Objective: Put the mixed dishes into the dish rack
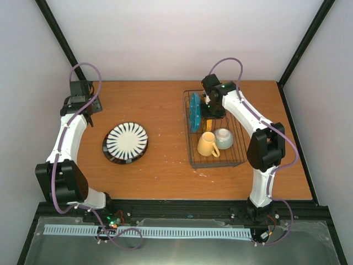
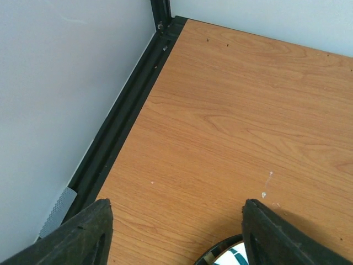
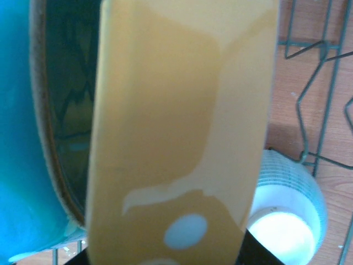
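Note:
The striped plate is still outside the rack [image 1: 238,157], so my left gripper will next move down and back toward the base, onto the striped plate's rim [image 1: 108,142] nearest the side.
The dark wire dish rack [image 1: 238,157] stands at the right of the table. A teal plate [image 1: 194,112] stands upright in its left slots. A pale yellow mug [image 1: 207,144] and a pale green bowl [image 1: 223,138] sit at its near end. My right gripper [image 1: 213,109] is over the rack, shut on the orange dotted plate [image 3: 182,132], held on edge beside the teal plate [image 3: 22,138] and above the bowl [image 3: 287,221]. The black-and-white striped plate [image 1: 126,141] lies flat at centre left on a dark rim. My left gripper [image 1: 83,95] is open and empty near the far left corner.
The left wrist view shows bare wood, the black frame rail [image 2: 127,121] along the white wall, and the striped plate's edge [image 2: 231,255] between the open fingers [image 2: 83,232]. Rack wires [image 3: 325,110] stand right of the orange plate. Black posts rise at both back corners.

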Tool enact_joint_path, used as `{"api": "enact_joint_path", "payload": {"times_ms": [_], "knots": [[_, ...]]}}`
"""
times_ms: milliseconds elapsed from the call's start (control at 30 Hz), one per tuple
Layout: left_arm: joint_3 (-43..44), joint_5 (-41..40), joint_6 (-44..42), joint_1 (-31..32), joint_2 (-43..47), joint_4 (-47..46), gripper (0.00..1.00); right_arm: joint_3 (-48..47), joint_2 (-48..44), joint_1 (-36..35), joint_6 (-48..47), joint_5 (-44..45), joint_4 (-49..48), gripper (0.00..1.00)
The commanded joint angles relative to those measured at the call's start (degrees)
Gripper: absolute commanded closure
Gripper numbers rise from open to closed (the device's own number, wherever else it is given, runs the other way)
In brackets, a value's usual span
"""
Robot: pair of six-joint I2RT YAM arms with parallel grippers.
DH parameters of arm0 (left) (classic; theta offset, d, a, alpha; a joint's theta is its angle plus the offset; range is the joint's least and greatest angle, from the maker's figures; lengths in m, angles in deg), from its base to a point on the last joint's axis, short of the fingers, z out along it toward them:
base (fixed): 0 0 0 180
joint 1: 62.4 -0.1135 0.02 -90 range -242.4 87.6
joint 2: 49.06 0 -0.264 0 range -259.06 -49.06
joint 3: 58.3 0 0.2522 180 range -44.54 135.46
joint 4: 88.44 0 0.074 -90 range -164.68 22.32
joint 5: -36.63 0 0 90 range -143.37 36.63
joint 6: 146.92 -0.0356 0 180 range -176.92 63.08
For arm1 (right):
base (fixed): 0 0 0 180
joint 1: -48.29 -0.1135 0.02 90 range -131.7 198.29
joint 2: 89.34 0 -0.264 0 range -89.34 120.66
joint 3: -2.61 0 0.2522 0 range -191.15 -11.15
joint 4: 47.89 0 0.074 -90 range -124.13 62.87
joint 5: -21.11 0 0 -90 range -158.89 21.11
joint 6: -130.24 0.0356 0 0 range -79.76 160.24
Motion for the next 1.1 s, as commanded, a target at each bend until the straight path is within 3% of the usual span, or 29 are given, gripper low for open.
{"api": "enact_joint_path", "payload": {"times_ms": [0, 100, 300, 600, 800, 1067], "knots": [[0.4, 2.7, -0.3, -0.3, -1.7, 2.2, 0.33, 1.0, 1.4, -0.5, -0.5, -3.4, 3.2, 0.66], [0.3, 9.7, 0.2, -1.9, -3.2, 3.9, 0.3, -0.3, 1.7, -0.5, -0.2, -2.3, 3.8, 0.54], [-2.8, 27.0, 2.0, -7.5, -3.7, 3.3, 0.3, -2.6, 1.7, -0.5, 0.3, 0.4, 4.6, 0.47], [-10.9, 44.7, 1.3, -14.1, -6.1, 1.1, 0.35, -12.0, 1.1, 1.7, 1.2, 5.6, 8.1, 0.35], [-14.7, 45.1, -0.1, -16.1, -9.2, 1.0, 0.42, -19.5, -1.2, 6.1, 1.8, 7.8, 9.1, 0.33], [-13.2, 43.1, -3.0, -16.1, -11.6, 5.9, 0.45, -19.4, -4.3, 10.6, 1.4, 4.2, 6.3, 0.32]]}}
